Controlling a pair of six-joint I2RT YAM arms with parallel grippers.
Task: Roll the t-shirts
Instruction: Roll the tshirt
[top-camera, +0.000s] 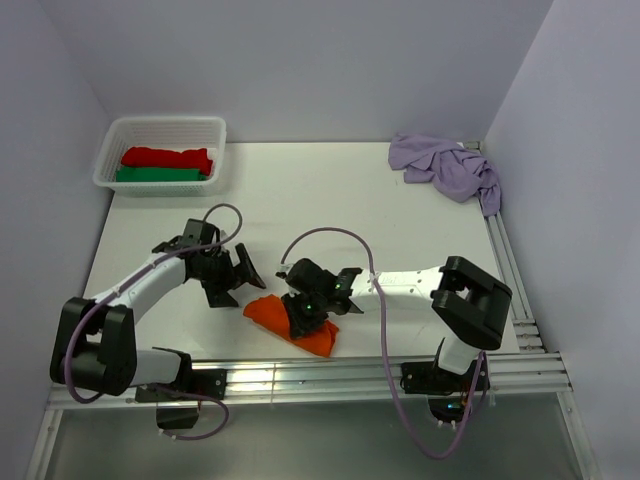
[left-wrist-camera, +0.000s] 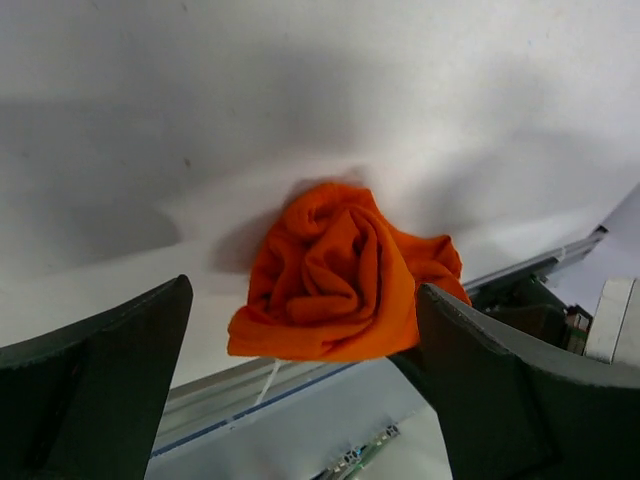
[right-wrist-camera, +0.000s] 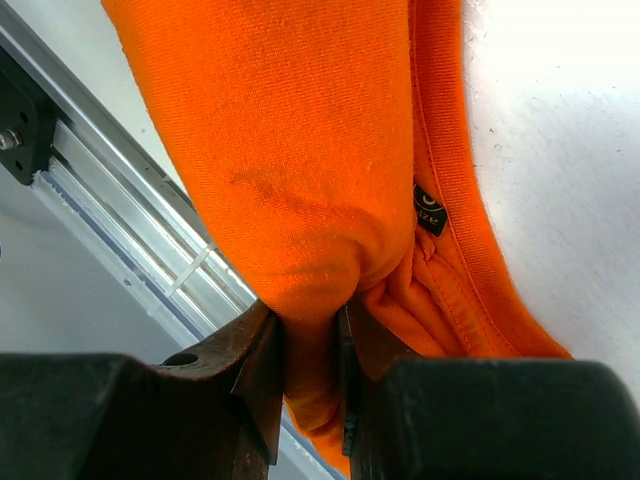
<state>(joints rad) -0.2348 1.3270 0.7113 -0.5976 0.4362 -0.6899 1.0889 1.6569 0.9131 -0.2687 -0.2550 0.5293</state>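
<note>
The roll's loose spiral end is below, so my left gripper will lower its wide-open fingers to its right in the top view to straddle it.
The orange t-shirt (top-camera: 290, 322) lies rolled up near the table's front edge. In the left wrist view its spiral end (left-wrist-camera: 340, 275) faces the camera. My right gripper (top-camera: 308, 312) sits on top of the roll, shut on a fold of the orange cloth (right-wrist-camera: 300, 200) pinched between its fingers (right-wrist-camera: 262, 365). Just left of the roll, my left gripper (top-camera: 240, 275) stands wide open, touching nothing, and its two dark fingers (left-wrist-camera: 100, 390) frame the roll from a distance. The lilac t-shirt (top-camera: 447, 168) lies crumpled at the far right corner of the table.
A white basket (top-camera: 115, 150) at the far left holds a red roll (top-camera: 167, 157) and a green roll (top-camera: 158, 175). An aluminium rail (top-camera: 330, 375) runs along the front edge, right beside the orange roll. White walls close in the table.
</note>
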